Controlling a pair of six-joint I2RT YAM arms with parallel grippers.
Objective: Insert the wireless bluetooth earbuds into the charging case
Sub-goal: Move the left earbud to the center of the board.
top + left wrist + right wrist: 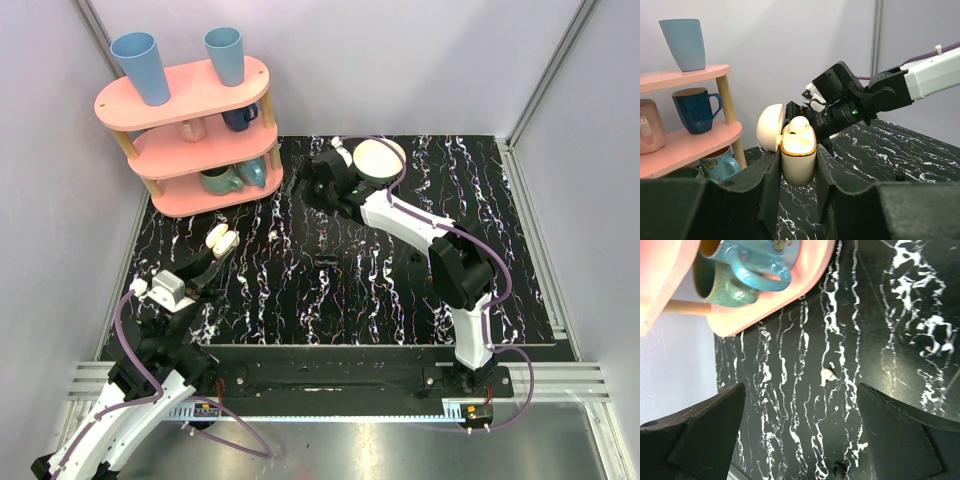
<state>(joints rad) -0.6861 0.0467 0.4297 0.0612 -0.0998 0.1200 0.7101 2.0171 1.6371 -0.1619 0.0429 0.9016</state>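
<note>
The fingers of my right gripper come down and to the left in the top view next, astride the loose earbud's round head (273, 235) (827, 373), since that lies there.
My left gripper (798, 167) is shut on the cream charging case (798, 161) and holds it upright above the table, also in the top view (221, 240). The case lid (769, 127) is swung open to the left. One whitish earbud (799, 125) sits in the case's mouth. The other earbud (827, 375) lies on the black marbled table near the pink shelf. My right gripper (801, 390) is open and empty above it, jaws wide, the earbud lying between them and a little to the right. In the top view the right gripper (322, 183) is at the back centre.
A pink three-tier shelf (200, 130) with blue cups and mugs stands at the back left, close to the loose earbud. A white bowl (378, 160) sits behind the right wrist. A small black object (325, 261) lies mid-table, also in the right wrist view (839, 469).
</note>
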